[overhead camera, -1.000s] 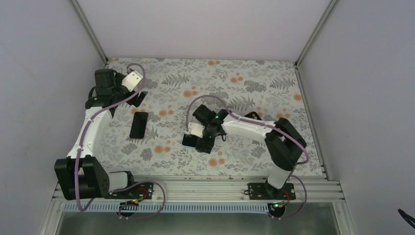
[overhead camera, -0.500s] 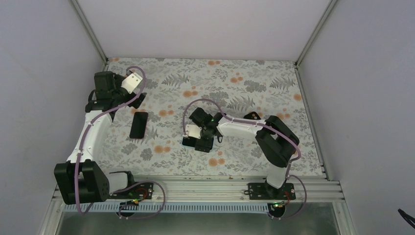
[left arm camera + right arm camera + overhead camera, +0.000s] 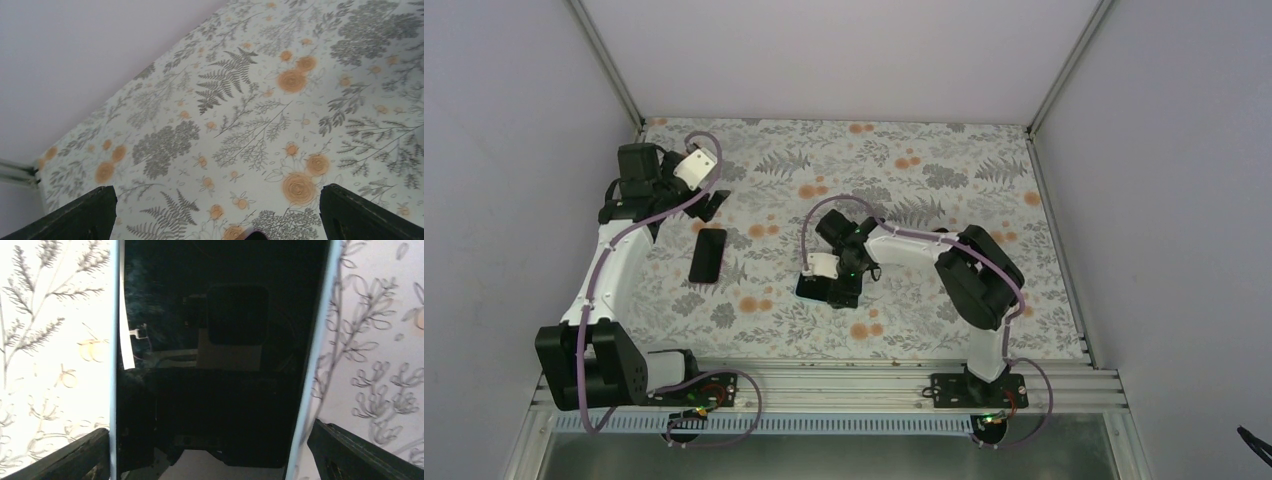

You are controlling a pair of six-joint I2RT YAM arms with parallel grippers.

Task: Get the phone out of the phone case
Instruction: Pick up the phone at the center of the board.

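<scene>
I will turn and swing my left gripper to its right in the top view, to the phone (image 3: pixel 807 289), and close on the end of the phone that the right gripper leaves uncovered.
A glossy black screen with a light-blue rim, the phone (image 3: pixel 215 315), lies flat on the floral mat and fills the right wrist view. I cannot tell whether the rim is a case. My right gripper (image 3: pixel 207 437) is open, with one finger at each long side of it. From above, the right gripper (image 3: pixel 836 290) covers most of the phone (image 3: pixel 807 289). A second flat black slab (image 3: pixel 707 255) lies at the left; its tip shows at the bottom of the left wrist view (image 3: pixel 255 236). My left gripper (image 3: pixel 216 192) is open and empty, above the mat just beyond the slab (image 3: pixel 709 205).
The floral mat (image 3: pixel 944 170) covers the table between grey walls. A metal rail (image 3: pixel 824 385) runs along the near edge by the arm bases. A third black slab, phone-sized (image 3: pixel 941 236), lies mostly hidden under the right forearm.
My right gripper has moved down over the blue-rimmed phone as the right elbow swung left. The left arm has barely moved.
</scene>
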